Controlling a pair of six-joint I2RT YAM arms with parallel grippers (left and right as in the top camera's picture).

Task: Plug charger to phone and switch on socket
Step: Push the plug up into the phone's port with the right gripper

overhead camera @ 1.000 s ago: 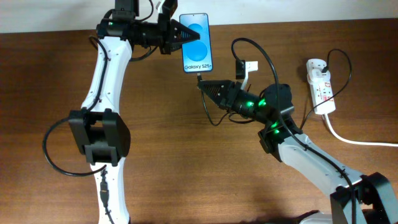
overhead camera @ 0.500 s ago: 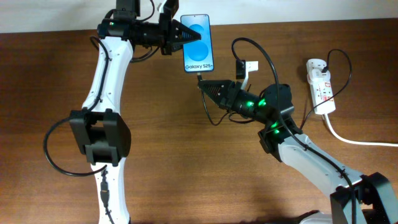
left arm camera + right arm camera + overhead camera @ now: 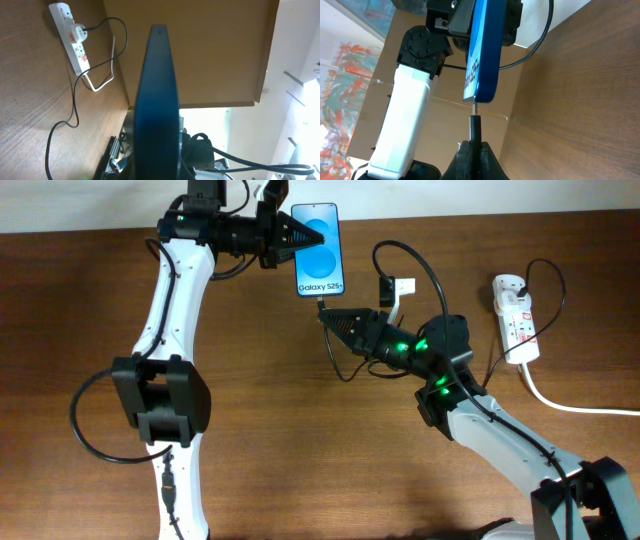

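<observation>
I should next lower my left gripper and draw it back to release the phone on the bare wood, which is below and back from that gripper, clear of cable.
My left gripper (image 3: 292, 236) is shut on the phone (image 3: 317, 248), held at the back of the table with its blue "Galaxy S25" screen up. In the left wrist view the phone (image 3: 159, 95) shows edge-on. My right gripper (image 3: 330, 319) is shut on the charger's plug (image 3: 475, 127), just below the phone's bottom edge. In the right wrist view the metal tip touches the phone's (image 3: 485, 50) bottom port. The black cable (image 3: 415, 265) loops back toward the socket (image 3: 516, 315), a white strip at the right, which also shows in the left wrist view (image 3: 72, 37).
A small white and black camera sits on my right wrist. The socket's thick white lead (image 3: 575, 405) runs off to the right edge. The brown wooden table (image 3: 300, 450) ends at a pale wall at the back.
The phone and left gripper have shifted very slightly to the right. The right gripper with the plug has held its place.
</observation>
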